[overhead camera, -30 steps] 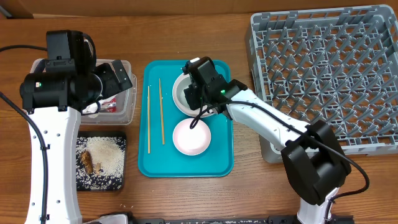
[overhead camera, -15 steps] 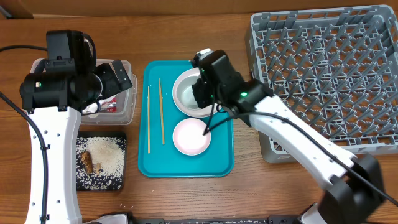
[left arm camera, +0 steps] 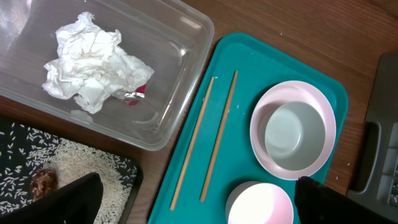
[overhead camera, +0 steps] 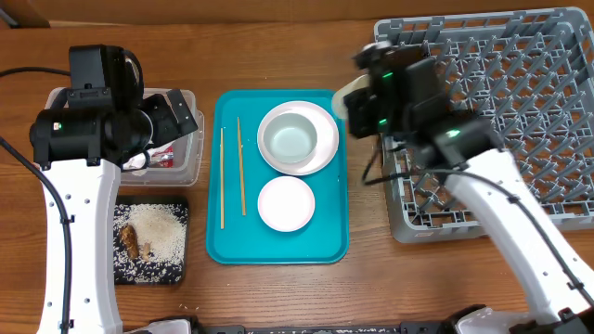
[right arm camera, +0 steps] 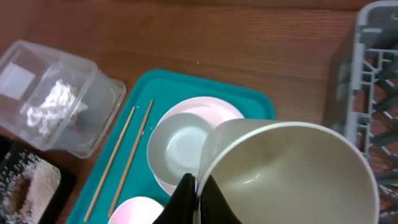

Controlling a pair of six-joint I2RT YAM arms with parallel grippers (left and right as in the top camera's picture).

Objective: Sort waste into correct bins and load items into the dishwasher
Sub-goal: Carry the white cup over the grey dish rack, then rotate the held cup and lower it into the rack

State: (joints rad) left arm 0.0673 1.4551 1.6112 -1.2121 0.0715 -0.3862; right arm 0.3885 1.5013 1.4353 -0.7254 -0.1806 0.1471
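Observation:
My right gripper needs to move the small white cup (overhead camera: 345, 97) past the tray side of the dish rack next, then down among the rack's far wires, as the cup is still short of the rack's wires.
My right gripper (right arm camera: 198, 180) is shut on the rim of the small white cup (right arm camera: 292, 174), held tilted in the air. In the overhead view the cup (overhead camera: 345, 97) hangs at the left edge of the grey dish rack (overhead camera: 520, 111). A white plate (overhead camera: 325, 139) with a bowl (overhead camera: 290, 141) in it, a second bowl (overhead camera: 286, 202) and two chopsticks (overhead camera: 241, 167) lie on the teal tray (overhead camera: 325, 237). My left gripper (left arm camera: 196, 202) stands open beside the clear tub (left arm camera: 180, 93), which holds the napkin (left arm camera: 96, 62) and the red wrapper (left arm camera: 138, 92).
The black tray (overhead camera: 185, 232) at front left carries rice (overhead camera: 158, 227) and a brown scrap (overhead camera: 129, 239). The rack fills the right side of the table with rows of upright pegs. Bare wooden table lies in front of the teal tray.
My right gripper has lifted the cup out of the bowl on the plate and carried it right, to the rack's left edge. The left arm has not moved.

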